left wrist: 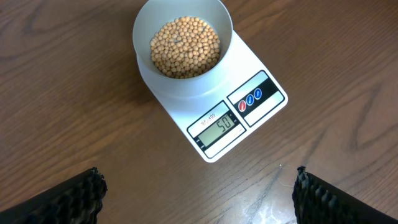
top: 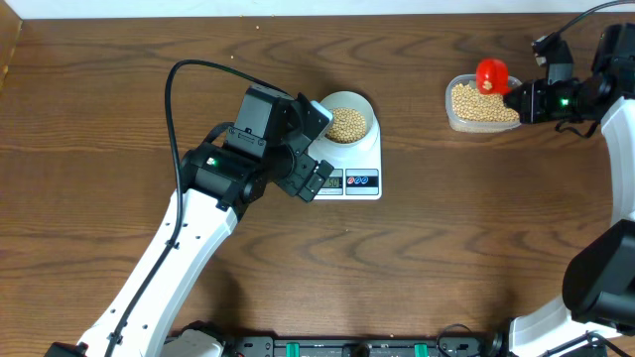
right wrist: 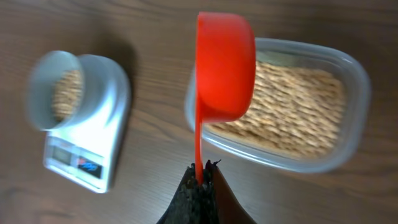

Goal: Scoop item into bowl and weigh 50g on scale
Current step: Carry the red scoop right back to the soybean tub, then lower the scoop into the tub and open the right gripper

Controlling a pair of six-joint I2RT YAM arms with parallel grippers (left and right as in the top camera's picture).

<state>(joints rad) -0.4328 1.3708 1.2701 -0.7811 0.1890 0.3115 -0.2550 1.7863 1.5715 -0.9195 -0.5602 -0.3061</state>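
I will next turn my right gripper, lower it over the tub's end away from the scale, which lies below, and release the scoop's handle.
The pale bowl (top: 346, 123) stands on the white scale (top: 363, 159) and holds tan beans (left wrist: 185, 46); the scale's display (left wrist: 217, 130) reads 50 in the left wrist view. My left gripper (top: 316, 149) is open and empty, hovering just left of the scale, fingers wide apart (left wrist: 199, 196). My right gripper (right wrist: 203, 177) is shut on the handle of a red scoop (right wrist: 225, 65), held over the clear tub of beans (right wrist: 298, 109). The scoop (top: 491, 75) shows over the tub (top: 480, 107) at the far right in the overhead view.
The wooden table (top: 446, 258) carries only the scale and tub. The left arm (top: 189, 228) stretches diagonally from the front left. The right arm (top: 605, 198) stands along the right edge.
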